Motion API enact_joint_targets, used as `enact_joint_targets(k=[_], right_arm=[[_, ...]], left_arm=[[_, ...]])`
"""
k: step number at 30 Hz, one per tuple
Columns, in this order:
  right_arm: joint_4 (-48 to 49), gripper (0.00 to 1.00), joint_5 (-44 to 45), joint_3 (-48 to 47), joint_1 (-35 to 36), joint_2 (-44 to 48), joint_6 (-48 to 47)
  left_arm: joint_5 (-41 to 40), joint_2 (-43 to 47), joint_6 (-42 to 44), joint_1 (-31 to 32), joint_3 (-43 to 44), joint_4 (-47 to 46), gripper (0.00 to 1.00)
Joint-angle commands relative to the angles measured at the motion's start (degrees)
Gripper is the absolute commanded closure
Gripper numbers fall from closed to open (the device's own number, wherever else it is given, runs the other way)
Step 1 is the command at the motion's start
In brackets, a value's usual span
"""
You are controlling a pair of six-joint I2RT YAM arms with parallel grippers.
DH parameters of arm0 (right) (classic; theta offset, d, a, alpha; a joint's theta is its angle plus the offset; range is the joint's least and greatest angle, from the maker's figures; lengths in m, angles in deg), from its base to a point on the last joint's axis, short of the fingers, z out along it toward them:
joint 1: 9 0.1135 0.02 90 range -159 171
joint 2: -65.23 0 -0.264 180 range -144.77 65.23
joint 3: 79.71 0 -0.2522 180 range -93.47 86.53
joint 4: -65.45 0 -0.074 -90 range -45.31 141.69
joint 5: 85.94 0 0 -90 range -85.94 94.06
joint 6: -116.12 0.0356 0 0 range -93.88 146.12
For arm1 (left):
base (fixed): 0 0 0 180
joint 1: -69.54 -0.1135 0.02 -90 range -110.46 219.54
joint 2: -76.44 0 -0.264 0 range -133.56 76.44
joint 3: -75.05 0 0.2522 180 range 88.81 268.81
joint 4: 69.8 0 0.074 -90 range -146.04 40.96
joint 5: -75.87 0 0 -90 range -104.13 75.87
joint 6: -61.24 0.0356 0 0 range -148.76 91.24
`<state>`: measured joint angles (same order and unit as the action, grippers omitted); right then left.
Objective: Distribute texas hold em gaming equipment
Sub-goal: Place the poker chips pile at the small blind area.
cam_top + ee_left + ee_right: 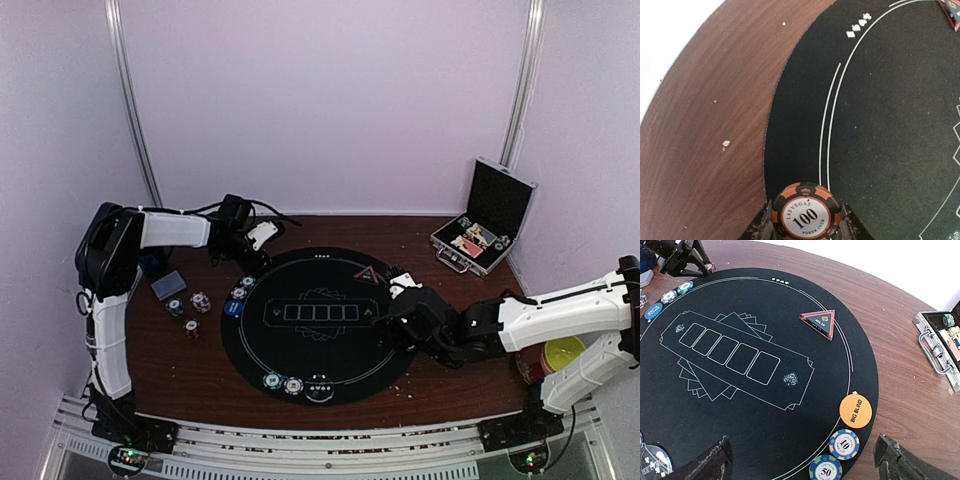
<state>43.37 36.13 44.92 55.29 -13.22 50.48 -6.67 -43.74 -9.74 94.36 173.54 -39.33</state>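
Note:
My left gripper will next lower the orange-and-black chip (806, 215) onto the mat's edge and let it go past the chips beside the blue disc, because their row ends there.
My left gripper (806, 222) is shut on an orange-and-black 100 chip (806, 215), held over the far left rim of the round black mat (318, 340). In the top view that gripper (254, 260) is at the mat's upper left. My right gripper (802, 465) stands open above the mat's right edge, with nothing between its fingers. Below it lie an orange Big Blind disc (855, 410), a blue 10 chip (844, 444) and a green 50 chip (825, 468). The red triangle marker (820, 322) lies on the far side of the mat. A blue disc (233, 309) sits at the left edge.
Loose chips (201, 300) and a grey card deck (168, 285) lie on the wood left of the mat. Two chips (282, 383) sit at the mat's near edge. An open silver case (485, 220) stands at the back right. A red can with a yellow top (562, 350) is under my right arm.

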Motion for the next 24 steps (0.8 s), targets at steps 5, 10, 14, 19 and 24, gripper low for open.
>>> enact_joint_targets(k=[5,10,14,19,24], right_arm=[[0.32,0.0,1.78,0.61,0.16,0.06,0.07],[0.33,0.0,1.85,0.52,0.15,-0.03,0.07],[0.21,0.0,1.92,0.52,0.19,-0.03,0.1],[0.21,0.0,1.94,0.53,0.13,-0.03,0.07],[0.23,0.0,1.85,0.56,0.19,-0.03,0.06]], left_arm=[[-3.3,-1.49,-2.33,0.01,-0.77,-2.05,0.74],[-4.37,-1.59,-3.25,0.03,-1.2,-1.33,0.74],[-3.73,-1.99,-3.49,-0.02,-1.45,-1.47,0.73],[-3.76,-2.6,-3.48,0.01,-1.21,-1.57,0.73],[-3.71,-3.42,-3.48,0.04,-0.87,-1.54,0.71]])
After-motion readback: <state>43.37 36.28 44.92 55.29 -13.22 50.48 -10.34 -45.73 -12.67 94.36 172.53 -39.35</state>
